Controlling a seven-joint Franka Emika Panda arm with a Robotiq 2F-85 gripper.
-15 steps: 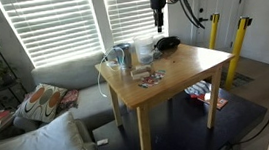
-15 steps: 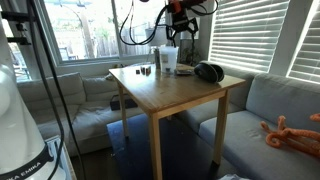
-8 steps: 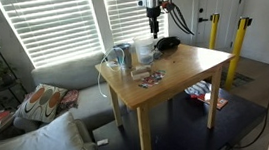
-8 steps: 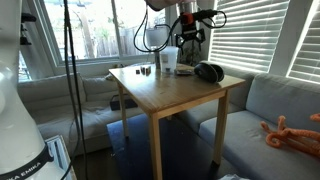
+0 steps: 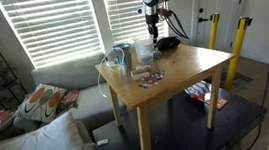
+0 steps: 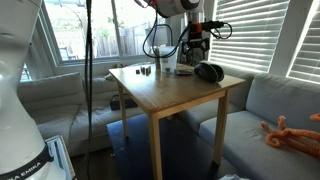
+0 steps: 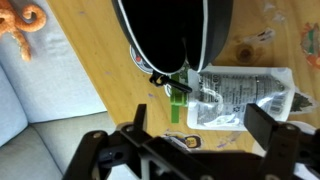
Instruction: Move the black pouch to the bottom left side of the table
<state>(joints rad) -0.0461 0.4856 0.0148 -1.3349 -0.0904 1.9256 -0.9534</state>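
A small black tab sticks out from the pouch's end, so my open gripper lowers toward the pouch next and closes its fingers around a small black tab (image 7: 171, 78).
The black pouch (image 5: 167, 42) lies near a far corner of the light wooden table (image 5: 190, 77); it also shows in an exterior view (image 6: 209, 72) and fills the top of the wrist view (image 7: 170, 30). My gripper (image 7: 198, 125) is open and empty, hovering above the table just beside the pouch. It shows in both exterior views (image 5: 152, 25) (image 6: 196, 52), a little above the pouch and apart from it.
A clear plastic packet (image 7: 240, 95) and a green piece (image 7: 178, 105) lie under the gripper. Clear containers (image 5: 132, 53) and a reddish packet (image 5: 149, 77) sit on the table. A grey sofa (image 5: 59, 78) and yellow posts (image 5: 239, 44) flank it.
The gripper has come down and moved closer to the black pouch. The pouch and the other table items have not moved.
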